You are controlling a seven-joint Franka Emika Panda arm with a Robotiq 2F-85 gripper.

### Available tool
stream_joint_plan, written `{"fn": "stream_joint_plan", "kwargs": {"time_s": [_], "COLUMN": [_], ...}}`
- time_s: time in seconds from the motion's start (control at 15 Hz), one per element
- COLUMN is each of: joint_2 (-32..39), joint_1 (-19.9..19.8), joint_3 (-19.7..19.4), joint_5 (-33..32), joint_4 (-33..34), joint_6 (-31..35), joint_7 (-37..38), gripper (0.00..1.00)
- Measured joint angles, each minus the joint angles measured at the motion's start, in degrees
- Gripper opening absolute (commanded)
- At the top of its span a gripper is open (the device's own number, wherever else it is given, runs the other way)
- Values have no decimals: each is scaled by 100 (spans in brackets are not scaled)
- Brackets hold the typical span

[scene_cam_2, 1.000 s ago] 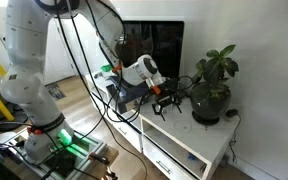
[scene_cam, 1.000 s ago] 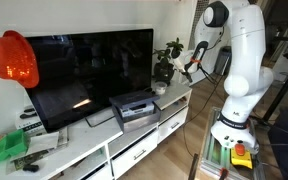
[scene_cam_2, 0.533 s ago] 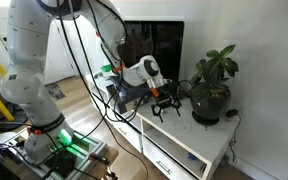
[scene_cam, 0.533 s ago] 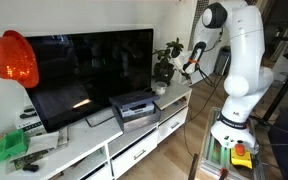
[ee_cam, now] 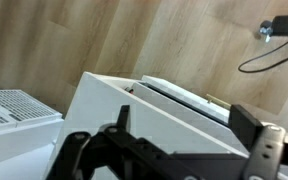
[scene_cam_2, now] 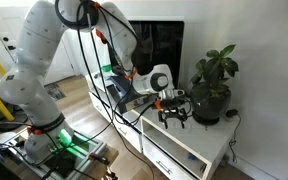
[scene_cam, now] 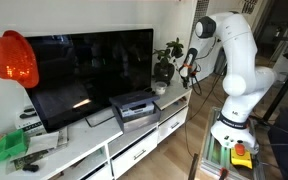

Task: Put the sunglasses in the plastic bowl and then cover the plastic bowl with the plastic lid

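Observation:
My gripper still hangs open above the white cabinet top. Next it turns and lowers outward onto the white cabinet top [scene_cam_2: 195, 131] beside the dark plant pot [scene_cam_2: 209, 104] to close there.
My gripper [scene_cam_2: 176, 110] hangs just above the white cabinet top [scene_cam_2: 189, 140], right beside the dark plant pot [scene_cam_2: 209, 104]. It also shows next to the plant in an exterior view [scene_cam: 187, 70]. In the wrist view its two dark fingers stand wide apart, so the gripper [ee_cam: 184, 125] is open over the bare white top [ee_cam: 114, 105]. A small whitish plastic bowl [scene_cam: 160, 90] sits on the cabinet between the grey box-shaped device [scene_cam: 134, 106] and the plant. I cannot make out the sunglasses or the lid in any view.
A large TV [scene_cam: 89, 65] stands behind the grey device. A red round object [scene_cam: 12, 58] and green items [scene_cam: 9, 148] are at the cabinet's far end. The cabinet edge drops to wooden floor [ee_cam: 134, 40], where a cable [ee_cam: 274, 50] lies.
The arm has moved down beside the plant pot and the gripper has come lower over the cabinet top. Nothing else has moved.

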Motion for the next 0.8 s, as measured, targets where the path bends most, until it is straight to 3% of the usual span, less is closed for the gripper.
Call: {"fn": "stream_joint_plan", "kwargs": {"time_s": [0.2, 0.67, 0.8], "joint_2": [395, 496, 556], "joint_1": [-277, -310, -295], "joint_3": [194, 237, 236], "joint_5": [955, 1137, 1503], "joint_4": [393, 535, 607], "joint_6": [91, 91, -16], "joint_7": [-110, -110, -87], "gripper": [100, 100, 100]}}
